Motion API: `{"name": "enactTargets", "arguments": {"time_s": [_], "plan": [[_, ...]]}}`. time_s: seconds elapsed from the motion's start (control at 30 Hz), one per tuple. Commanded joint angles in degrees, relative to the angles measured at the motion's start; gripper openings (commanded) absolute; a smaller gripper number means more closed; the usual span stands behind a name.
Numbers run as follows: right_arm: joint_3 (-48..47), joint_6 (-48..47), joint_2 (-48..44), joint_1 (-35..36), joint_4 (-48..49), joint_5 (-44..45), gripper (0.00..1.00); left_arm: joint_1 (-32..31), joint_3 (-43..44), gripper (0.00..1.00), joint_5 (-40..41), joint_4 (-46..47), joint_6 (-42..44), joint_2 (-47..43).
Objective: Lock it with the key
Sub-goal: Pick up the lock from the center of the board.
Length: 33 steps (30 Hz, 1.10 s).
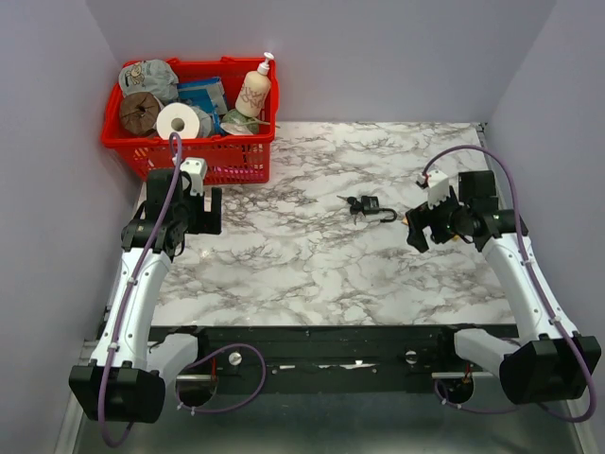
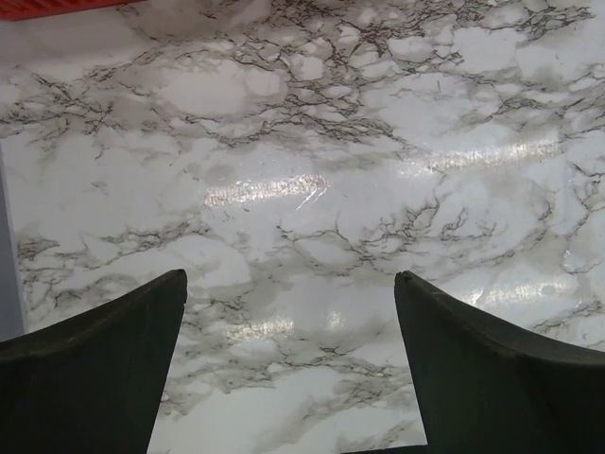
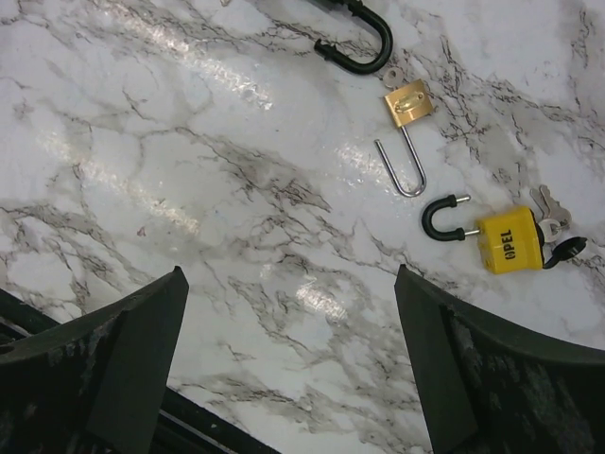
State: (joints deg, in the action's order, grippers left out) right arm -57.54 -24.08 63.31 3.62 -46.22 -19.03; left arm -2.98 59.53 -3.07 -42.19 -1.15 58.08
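Observation:
My right gripper should go down next and to its right in the wrist view, around the body of the yellow padlock (image 1: pixel 456 237) (image 3: pixel 509 238), which lies below it with its shackle open.
A black padlock (image 1: pixel 371 205) with a bunch of keys (image 1: pixel 353 204) lies mid-table; only its shackle (image 3: pixel 357 43) shows at the top of the right wrist view. That view also shows a small brass padlock (image 3: pixel 408 102) with its silver shackle open. Beside it lies a yellow padlock (image 3: pixel 509 238) with a black shackle and a key (image 3: pixel 551 219) at its base. My right gripper (image 3: pixel 289 279) is open and empty, hovering above the table short of these locks, and shows in the top view (image 1: pixel 419 230). My left gripper (image 2: pixel 289 279) is open and empty over bare marble at the left (image 1: pixel 208 210).
A red basket (image 1: pixel 236 156) at the back left holds a paper roll, a bottle and other items. The marble table (image 1: pixel 312 274) has grey walls on the left, back and right. The table's near edge (image 3: pixel 142 407) shows under my right gripper.

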Motion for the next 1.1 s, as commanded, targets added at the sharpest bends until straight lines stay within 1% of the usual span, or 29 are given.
{"name": "enactTargets", "arguments": {"time_s": [0.0, 0.17, 0.27, 0.37, 0.4, 0.57, 0.7, 0.83, 1.07], "plan": [[-2.57, -2.81, 1.99, -0.36, -3.96, -0.58, 1.00, 0.17, 1.03, 0.99, -0.80, -0.08, 2.81, 0.01], [-3.46, -7.90, 5.50, -0.37, -5.90, 3.89, 1.00, 0.08, 2.35, 0.99, -4.30, -0.96, 3.52, 0.54], [-4.95, -10.89, 8.31, -1.59, -6.78, 5.75, 1.00, 0.17, 2.87, 0.99, -5.80, -1.22, 3.17, 0.80], [-7.92, -14.23, 11.39, -3.35, -7.48, 6.63, 1.00, 0.08, 3.58, 0.99, -6.86, -1.40, 2.99, 0.89], [-8.64, -15.20, 12.36, -5.96, -7.75, 6.72, 1.00, 0.08, 3.75, 0.99, -7.64, -1.40, 2.99, 0.80], [-13.12, -21.53, 21.05, -10.03, -8.01, 9.00, 1.00, 0.08, 4.63, 0.99, -10.63, -1.22, 2.90, 0.63], [-18.73, -23.82, 27.38, -13.45, -8.54, 9.27, 1.00, 0.08, 4.02, 0.99, -12.57, -0.17, 3.26, -0.16], [-21.55, -25.40, 32.40, -14.25, -8.28, 10.59, 0.98, 0.08, 3.32, 0.99, -15.38, 0.36, 4.31, -0.78], [-22.35, -28.30, 38.46, -16.09, -6.43, 12.17, 0.95, 0.08, 3.31, 0.99, -15.65, 1.24, 3.87, -1.66]]}}
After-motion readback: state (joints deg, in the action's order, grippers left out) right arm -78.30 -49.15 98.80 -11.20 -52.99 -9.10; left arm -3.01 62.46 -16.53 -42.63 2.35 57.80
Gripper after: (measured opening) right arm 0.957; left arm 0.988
